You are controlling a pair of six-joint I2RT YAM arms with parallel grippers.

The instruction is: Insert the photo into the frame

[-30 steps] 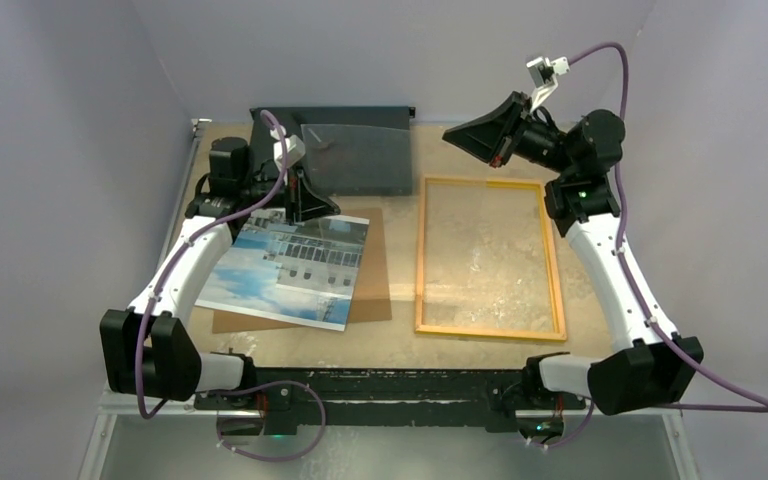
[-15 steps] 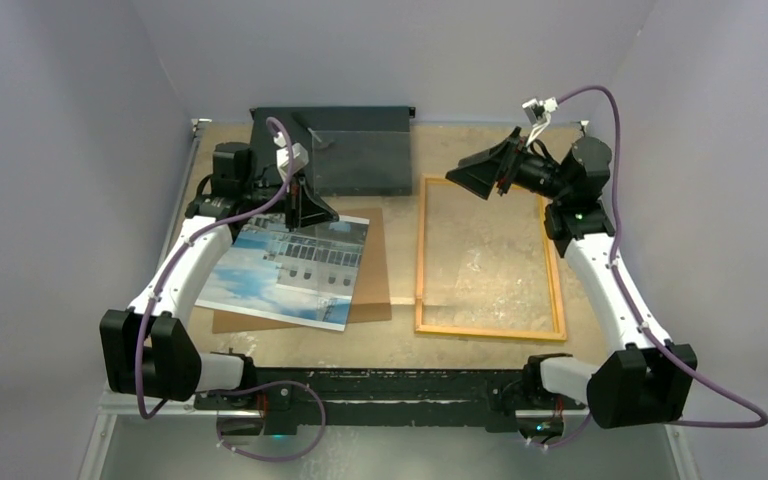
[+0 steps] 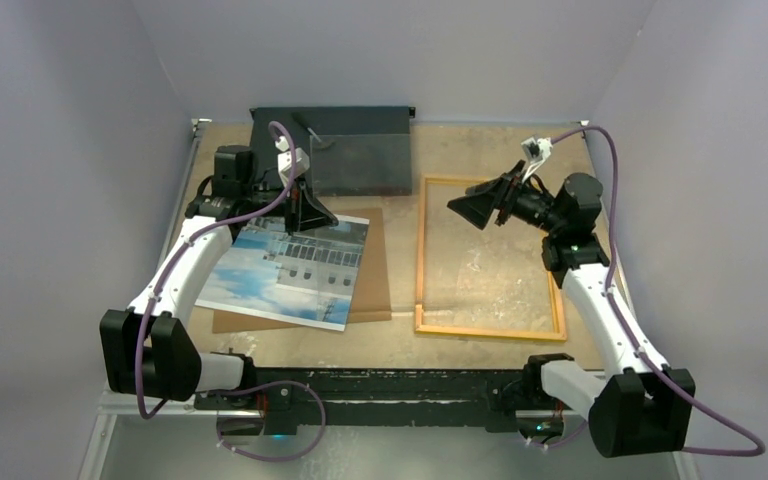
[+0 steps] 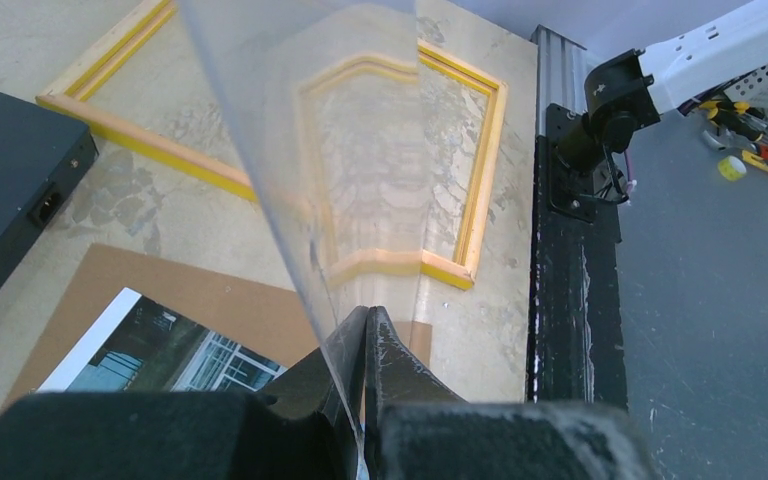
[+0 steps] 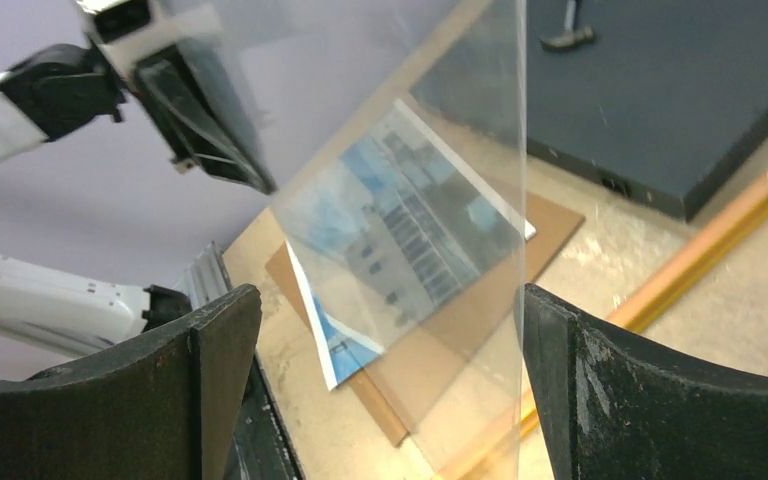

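My right gripper moves down and draws back next, bringing the clear pane's edge [image 5: 522,297] between its fingers, since that edge runs close to one finger.
The photo [image 3: 260,280] of a pale building under blue sky lies face up at the left on a brown backing board [image 3: 375,280]. Both also show in the left wrist view, photo [image 4: 150,345] and board [image 4: 190,290]. The yellow-orange frame [image 3: 490,331] lies flat at the right. My left gripper [image 3: 312,215] [image 4: 368,315] is shut on a clear pane [image 4: 300,120], held tilted above the photo's far edge. My right gripper [image 3: 468,207] [image 5: 390,300] hovers open over the frame's far part, facing the pane [image 5: 440,150]. The pane's edge runs close to the right-hand finger [image 5: 610,400]; contact cannot be told.
A flat black box [image 3: 360,130] [image 5: 680,90] lies at the back, just behind the left gripper. Grey walls enclose the table on three sides. The black base rail [image 4: 570,300] runs along the near edge.
My right arm has swung down and toward the front, bringing its gripper over the frame's far part, still high above it. The left gripper and pane have shifted slightly toward the front; photo and frame have stayed put.
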